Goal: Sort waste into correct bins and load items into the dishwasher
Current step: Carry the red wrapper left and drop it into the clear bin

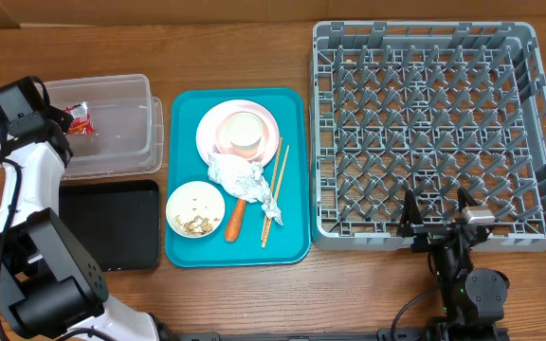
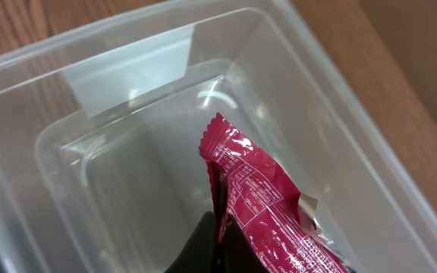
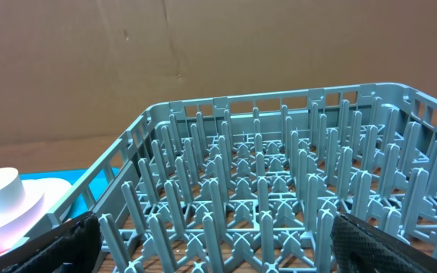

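Note:
I am still holding the red crinkled wrapper (image 1: 81, 118) above the clear tub's bare bottom, so my left gripper needs to move down toward the tub's bottom next and let go of the wrapper.
My left gripper (image 1: 66, 117) (image 2: 222, 241) is shut on the lower edge of the red crinkled wrapper (image 1: 81, 118) (image 2: 268, 201), holding it inside the clear tub (image 1: 112, 85) (image 2: 127, 80), above its bottom. On the teal tray (image 1: 176, 254) lie a pink plate (image 1: 214, 133) carrying a white cup (image 1: 243, 133) (image 3: 6, 189), a foil wad (image 1: 240, 175), a utensil with an orange-brown wooden handle (image 1: 234, 221), a bowl (image 1: 194, 207) with crumbs, and chopsticks (image 1: 275, 189). My right gripper (image 1: 436, 210) (image 3: 222, 250) stands open and holds nothing at the near edge of the grey dishwasher rack (image 1: 425, 28) (image 3: 279, 98).
A shallow black tray (image 1: 112, 225) lies in front of the clear tub, left of the teal tray. The left arm's base fills the near left corner. Bare wood runs along the table's front edge between the two arms.

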